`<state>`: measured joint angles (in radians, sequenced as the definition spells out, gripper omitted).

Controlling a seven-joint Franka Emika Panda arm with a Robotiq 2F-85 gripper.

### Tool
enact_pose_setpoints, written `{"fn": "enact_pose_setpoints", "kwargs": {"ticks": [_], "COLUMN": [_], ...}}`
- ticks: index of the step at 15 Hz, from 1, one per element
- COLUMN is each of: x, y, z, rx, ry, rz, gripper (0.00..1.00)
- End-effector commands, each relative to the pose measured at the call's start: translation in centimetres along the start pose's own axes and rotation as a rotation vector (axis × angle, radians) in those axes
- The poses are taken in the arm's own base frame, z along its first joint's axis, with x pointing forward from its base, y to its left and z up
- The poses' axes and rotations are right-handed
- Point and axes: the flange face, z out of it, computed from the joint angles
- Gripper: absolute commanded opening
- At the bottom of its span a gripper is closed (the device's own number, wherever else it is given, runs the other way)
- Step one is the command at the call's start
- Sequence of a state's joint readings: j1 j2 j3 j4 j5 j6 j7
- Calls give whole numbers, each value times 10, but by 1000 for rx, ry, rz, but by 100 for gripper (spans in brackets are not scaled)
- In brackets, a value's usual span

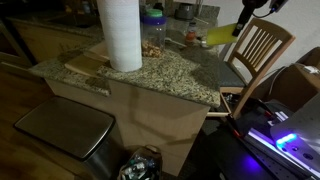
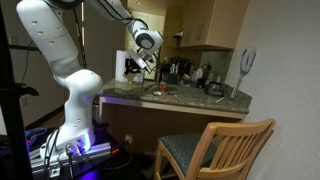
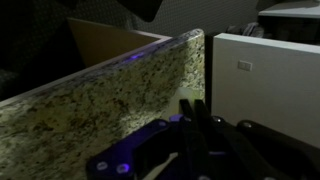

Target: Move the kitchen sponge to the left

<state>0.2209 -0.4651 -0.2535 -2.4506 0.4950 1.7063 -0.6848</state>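
Observation:
The sponge (image 1: pixel 219 37) in my gripper goes down next, back toward the base and onto the end of the granite counter.
The yellow-green kitchen sponge (image 1: pixel 219 37) hangs in the air past the far end of the granite counter (image 1: pixel 170 72), beside the wooden chair (image 1: pixel 262 48). My gripper (image 1: pixel 238 26) comes down from the top edge of that exterior view and holds the sponge by one end. In an exterior view, the gripper (image 2: pixel 139 65) is above the end of the counter nearest the arm's base; the sponge is too small to make out there. In the wrist view, the fingers (image 3: pixel 193 106) are close together above the counter edge (image 3: pixel 120 85), and the sponge barely shows.
A tall white paper towel roll (image 1: pixel 122 35) stands beside a wooden board on the counter, with a green-lidded jar (image 1: pixel 153 24) behind it. A metal bin (image 1: pixel 63 128) stands below. Kitchen clutter (image 2: pixel 190 75) lines the counter's back. A pale panel (image 3: pixel 270 85) stands beneath the counter.

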Motion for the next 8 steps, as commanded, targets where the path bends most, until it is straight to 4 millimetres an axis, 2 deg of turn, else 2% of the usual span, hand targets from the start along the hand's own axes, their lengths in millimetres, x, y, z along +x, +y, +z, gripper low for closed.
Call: {"fn": "enact_pose_setpoints", "kwargs": {"ticks": [1, 5, 6, 7, 8], "x": [10, 41, 44, 32, 36], "y": [-4, -24, -26, -29, -30], "z": [57, 141, 151, 132, 148], "rx": [149, 339, 382, 302, 330], "ry": [-40, -130, -172, -125, -158], "rz": [-117, -221, -227, -199, -207], "gripper": [2, 2, 2, 8, 8]}}
